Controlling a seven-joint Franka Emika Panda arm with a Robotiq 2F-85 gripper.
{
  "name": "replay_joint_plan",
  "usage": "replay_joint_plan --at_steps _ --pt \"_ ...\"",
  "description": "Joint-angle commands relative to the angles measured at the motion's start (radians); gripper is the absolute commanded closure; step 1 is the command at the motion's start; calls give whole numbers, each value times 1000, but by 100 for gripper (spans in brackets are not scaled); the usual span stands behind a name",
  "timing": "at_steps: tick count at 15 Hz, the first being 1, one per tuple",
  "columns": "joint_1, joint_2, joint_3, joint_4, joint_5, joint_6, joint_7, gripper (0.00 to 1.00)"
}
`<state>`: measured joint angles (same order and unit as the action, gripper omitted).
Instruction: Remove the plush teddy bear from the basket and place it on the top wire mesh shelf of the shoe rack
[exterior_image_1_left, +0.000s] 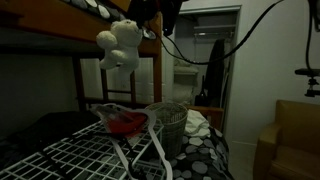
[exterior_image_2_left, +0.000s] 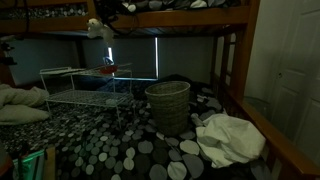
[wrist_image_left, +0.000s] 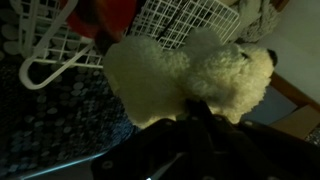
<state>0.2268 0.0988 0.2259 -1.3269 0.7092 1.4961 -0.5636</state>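
Observation:
My gripper should next carry the bear away from the basket (exterior_image_1_left: 168, 128) and over the bare mesh beside the red item (exterior_image_1_left: 76, 152). It should let go of the bear there, because that part of the mesh is empty.
The white plush teddy bear (exterior_image_1_left: 121, 45) hangs high in the air from my gripper (exterior_image_1_left: 143, 22), which is shut on it. It also shows small in an exterior view (exterior_image_2_left: 98, 28), above the rack. In the wrist view the bear (wrist_image_left: 190, 75) fills the middle and the dark jaws (wrist_image_left: 195, 112) pinch it from below. The grey woven basket (exterior_image_1_left: 168, 128) stands on the spotted mat beside the white wire shoe rack (exterior_image_1_left: 90, 150); both show in the other exterior view, the basket (exterior_image_2_left: 168, 105) to the right of the rack (exterior_image_2_left: 75, 85).
A red item (exterior_image_1_left: 126, 122) lies on the rack's top shelf, with white hangers (wrist_image_left: 50, 65) near it. A wooden bunk frame (exterior_image_2_left: 200, 17) runs overhead. A white cloth (exterior_image_2_left: 232, 136) lies on the mat. A post (exterior_image_1_left: 157, 70) stands behind the basket.

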Motion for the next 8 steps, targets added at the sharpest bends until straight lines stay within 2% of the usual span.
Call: replay_joint_plan --at_steps 1,5,7,8 --pt "38 157 51 226 -28 -193 107 99" --pt "95 241 96 395 -57 -356 224 99" --pt "141 274 108 471 -128 -366 246 99" --pt "163 284 110 511 -161 -316 246 99"
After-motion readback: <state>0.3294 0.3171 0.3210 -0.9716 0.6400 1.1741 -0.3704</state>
